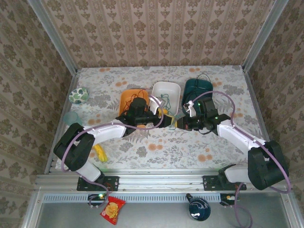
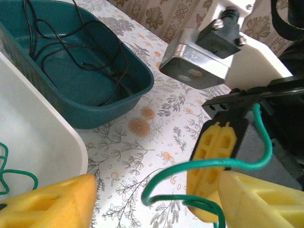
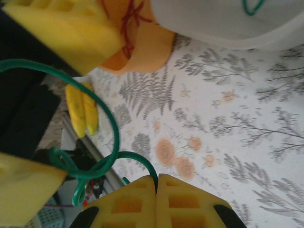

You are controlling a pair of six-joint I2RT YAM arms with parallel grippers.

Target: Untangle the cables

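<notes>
My right gripper holds this green cable and next needs to carry it outward from the tabletop in front, over the white bin (image 1: pixel 165 91) (image 3: pixel 228 21), and let it go, because the bin has more of this cable.
The green cable (image 2: pixel 209 166) loops in the air between both grippers, and more of it lies in the white bin (image 1: pixel 165 91). My right gripper (image 3: pixel 156 178) is shut on this cable, which leaves between its fingertips. The shut yellow fingers (image 2: pixel 214 152) show in the left wrist view too. My left gripper (image 2: pixel 156 190) is open, with the green loop passing between its spread fingers. In the top view the left gripper (image 1: pixel 165 117) and right gripper (image 1: pixel 176 123) meet in front of the white bin. The black cable (image 2: pixel 71 52) lies coiled in the teal bin (image 2: pixel 118 102). The red cable (image 3: pixel 130 21) lies in the orange bowl (image 3: pixel 142 54).
The three containers stand in a row behind the grippers: orange bowl (image 1: pixel 130 99), white bin, teal bin (image 1: pixel 197 88). A yellow banana (image 1: pixel 99 153) lies near the front left edge. A green patterned ball (image 1: pixel 78 95) sits at the far left. Walls close in the table.
</notes>
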